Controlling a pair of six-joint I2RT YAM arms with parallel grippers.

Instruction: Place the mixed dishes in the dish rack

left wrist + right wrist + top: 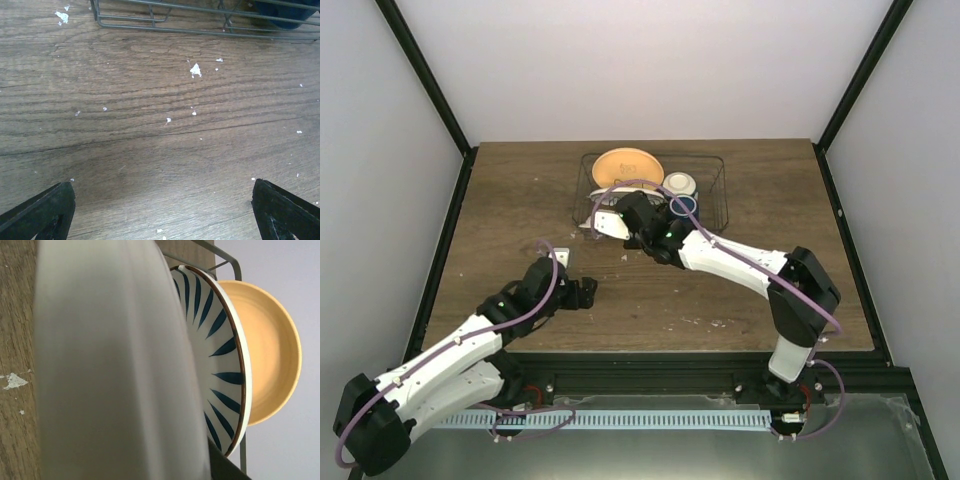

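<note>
The robot's right gripper should move outward and down next, into the rack's front space before the striped plate [215,350], and release the pale plate there, because the rows behind are taken.
My right gripper [628,222] is shut on a pale plate [115,365], held on edge at the front left of the dish rack [723,176]. One dark finger [235,467] shows behind the plate. Right beside it in the rack stands the striped plate [215,350], and behind that the orange plate [272,355], both upright. The camera mount [607,226] shows white next to the wrist from above. The white bowl [680,184] and the dark blue mug [686,205] sit in the rack's right half. My left gripper [582,291] hangs open and empty over the bare table.
White crumbs [195,70] are scattered over the wooden table [150,150] in front of the rack's front wires [200,31]. The mug's blue base [285,14] shows behind those wires. Black frame posts and white walls close in the table.
</note>
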